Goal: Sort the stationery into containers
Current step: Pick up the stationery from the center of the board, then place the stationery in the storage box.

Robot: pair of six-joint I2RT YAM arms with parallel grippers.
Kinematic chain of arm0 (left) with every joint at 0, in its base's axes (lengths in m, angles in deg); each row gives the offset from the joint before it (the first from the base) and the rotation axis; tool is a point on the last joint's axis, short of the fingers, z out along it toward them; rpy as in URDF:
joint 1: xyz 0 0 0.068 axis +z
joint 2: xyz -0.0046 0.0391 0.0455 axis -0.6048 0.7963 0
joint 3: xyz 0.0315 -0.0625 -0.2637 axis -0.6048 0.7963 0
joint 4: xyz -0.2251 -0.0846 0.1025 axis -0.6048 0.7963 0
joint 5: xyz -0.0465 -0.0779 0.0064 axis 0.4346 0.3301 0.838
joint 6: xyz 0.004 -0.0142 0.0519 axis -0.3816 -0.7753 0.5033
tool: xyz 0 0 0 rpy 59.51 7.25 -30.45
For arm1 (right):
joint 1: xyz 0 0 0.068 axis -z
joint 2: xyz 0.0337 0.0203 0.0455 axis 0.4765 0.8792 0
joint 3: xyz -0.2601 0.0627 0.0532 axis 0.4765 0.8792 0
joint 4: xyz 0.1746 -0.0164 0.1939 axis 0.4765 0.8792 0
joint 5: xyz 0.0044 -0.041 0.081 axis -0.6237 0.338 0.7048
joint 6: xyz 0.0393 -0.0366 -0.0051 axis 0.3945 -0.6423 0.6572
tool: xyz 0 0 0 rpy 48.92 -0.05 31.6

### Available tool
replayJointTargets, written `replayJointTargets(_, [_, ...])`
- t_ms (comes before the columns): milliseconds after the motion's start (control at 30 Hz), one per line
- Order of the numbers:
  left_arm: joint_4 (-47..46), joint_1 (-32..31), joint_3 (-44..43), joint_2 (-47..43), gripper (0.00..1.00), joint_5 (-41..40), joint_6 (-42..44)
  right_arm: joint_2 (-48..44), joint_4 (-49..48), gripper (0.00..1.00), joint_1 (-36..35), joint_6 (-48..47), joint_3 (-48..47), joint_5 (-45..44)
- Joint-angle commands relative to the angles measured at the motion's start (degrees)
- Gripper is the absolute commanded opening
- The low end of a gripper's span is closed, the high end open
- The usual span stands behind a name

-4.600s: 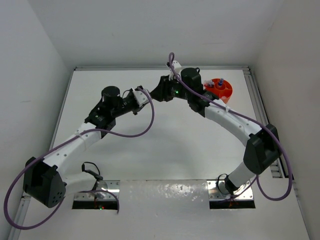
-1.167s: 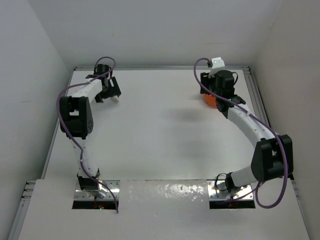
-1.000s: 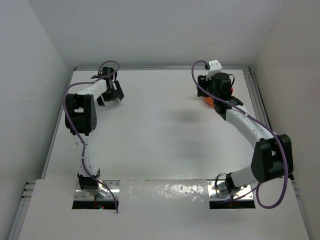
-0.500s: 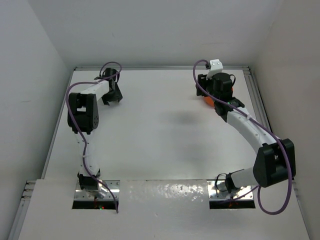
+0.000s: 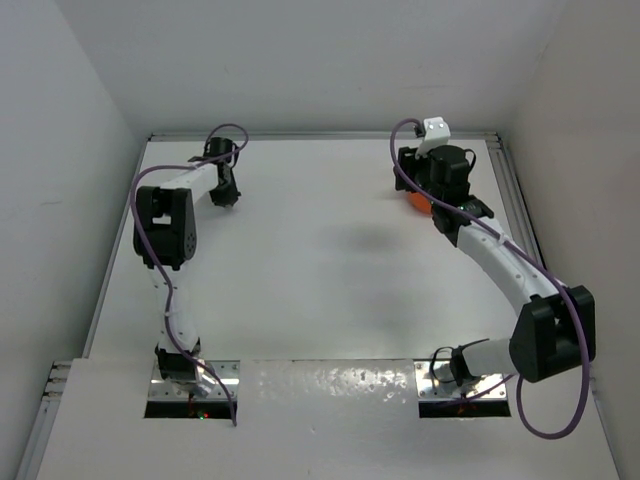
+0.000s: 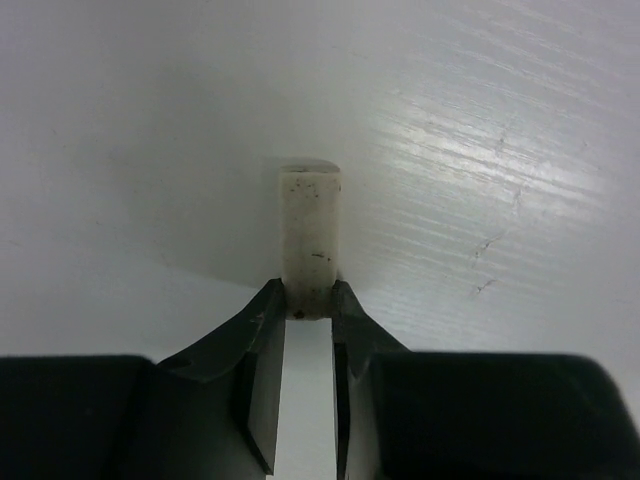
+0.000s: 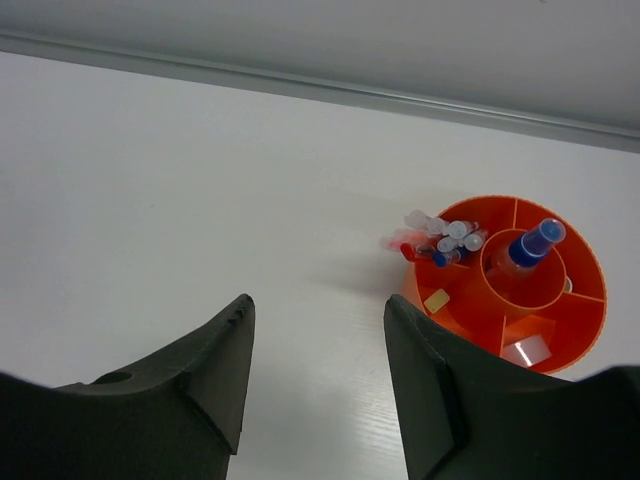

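Note:
Next I will move my right gripper to the left in the top view and close on the beige block's far end, because my left gripper covers the block's near end.
In the left wrist view my left gripper (image 6: 308,296) is shut on the near end of a small beige block (image 6: 311,225) that lies on the white table. Seen from above, that gripper (image 5: 224,193) is at the far left of the table, and the block is hidden under it. My right gripper (image 7: 318,310) hangs open and holds nothing, just left of the round orange tub (image 7: 575,325). Red and blue-and-white pens (image 7: 440,240) stand in one compartment. A blue-capped bottle (image 7: 530,245) is in the centre, and a tiny beige piece (image 7: 436,300) lies in another compartment.
From above the tub (image 5: 419,203) peeks out beside the right wrist at the far right. A metal rail (image 5: 505,190) runs along the table's right edge. The back wall stands just behind both grippers. White walls close in the left and right sides.
My left gripper has closed from wide open onto the beige block and has moved left and down to the table. The right arm has moved to the right, and its jaws stay open.

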Motion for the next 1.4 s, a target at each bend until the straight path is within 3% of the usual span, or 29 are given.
replayJointTargets(0, [-6.7, 0.5, 3.9, -5.0, 0.0, 3.8, 10.0, -1.6, 0.9, 0.54, -0.3, -0.7, -0.5, 0.4])
replayJointTargets(133, [-12.9, -1.2, 9.0, -18.0, 0.0, 12.4, 30.0, 0.4, 11.0, 0.54, -0.7, -4.0, -5.7, 12.1])
replayJointTargets(233, [-13.2, -2.3, 10.4, -25.5, 0.0, 17.2, 41.4, 2.5, 16.3, 0.54, -2.8, -3.6, -13.2, 13.8])
replayJointTargets(300, [-15.4, -2.5, 13.3, -31.1, 0.0, 22.7, 48.4, 1.9, 12.2, 0.54, -3.3, 3.1, -13.7, 15.5])
replayJointTargets(333, [-17.0, -3.0, 15.3, -33.6, 0.0, 26.3, 50.3, 1.6, 9.5, 0.54, -3.3, 7.8, -12.3, 20.5])
replayJointTargets(400, [-26.9, -5.3, 24.6, -41.3, 0.0, 28.8, 53.6, 0.9, 0.3, 0.54, -4.6, 12.2, -10.7, 23.5])
replayJointTargets(467, [-37.8, -8.9, 30.5, -45.7, 0.0, 29.5, 51.9, 1.3, -3.2, 0.54, -6.3, 16.0, -10.2, 25.1])
replayJointTargets(567, [-38.7, -14.1, 34.4, -51.6, 0.0, 32.1, 48.1, 3.4, -3.1, 0.56, -10.5, 16.3, -13.8, 26.7])
replayJointTargets(833, [-39.9, -21.9, 37.5, -55.4, 0.0, 31.1, 46.9, 6.2, -4.8, 0.58, -16.5, 17.0, -16.9, 28.4])
replayJointTargets(1367, [-40.1, -23.5, 39.7, -57.5, 0.0, 33.2, 47.6, 12.4, -5.2, 0.43, -17.0, 20.2, -20.1, 25.0])
